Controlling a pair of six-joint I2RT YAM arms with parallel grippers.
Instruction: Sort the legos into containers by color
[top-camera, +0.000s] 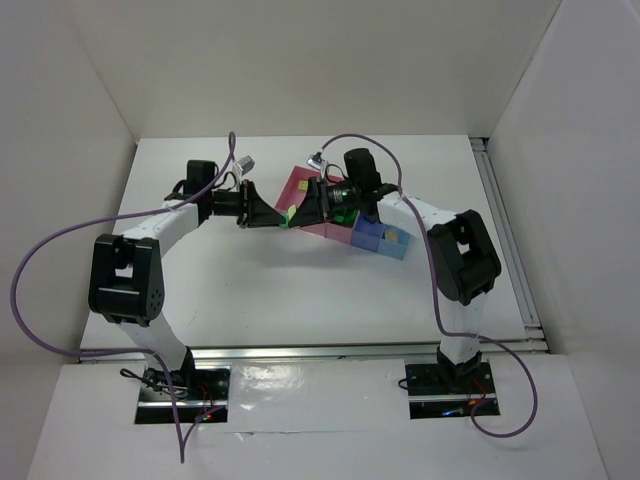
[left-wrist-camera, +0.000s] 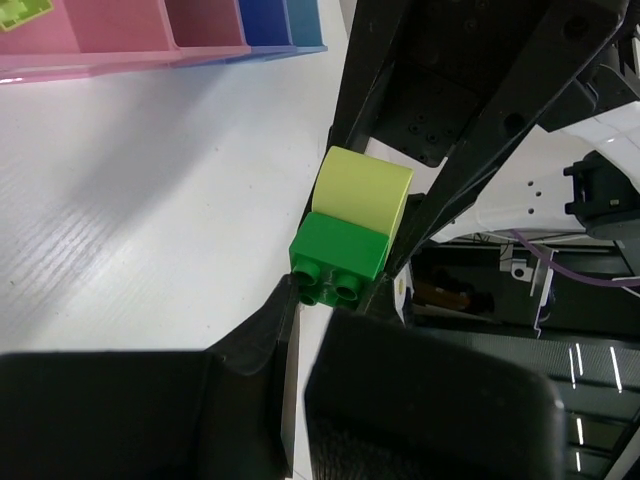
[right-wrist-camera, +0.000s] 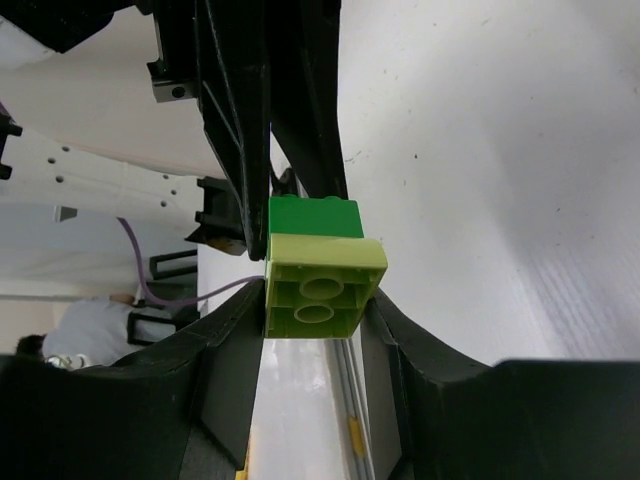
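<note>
My left gripper holds a green brick, and the bin of green bricks is to the gripper's right in the top view. It needs to move over that bin next and let the brick go.
A dark green brick (left-wrist-camera: 338, 255) and a lime-yellow brick (left-wrist-camera: 362, 190) are stuck together and held in the air between both arms. My left gripper (left-wrist-camera: 335, 295) is shut on the green brick's studded end. My right gripper (right-wrist-camera: 318, 312) is shut on the lime-yellow brick (right-wrist-camera: 322, 290), its pads touching both sides, with the green brick (right-wrist-camera: 314, 216) beyond. In the top view the two grippers meet tip to tip (top-camera: 290, 215) just left of the containers (top-camera: 300, 185). The pink bin (left-wrist-camera: 110, 30) holds a lime brick (left-wrist-camera: 22, 12).
The joined bins run pink, magenta (left-wrist-camera: 205, 25), blue (top-camera: 368, 238) and light blue (top-camera: 397, 248) across the table's middle. Green bricks (top-camera: 345, 215) lie in a bin under the right arm. A metal rail (top-camera: 505, 230) edges the table's right side. White walls enclose the table.
</note>
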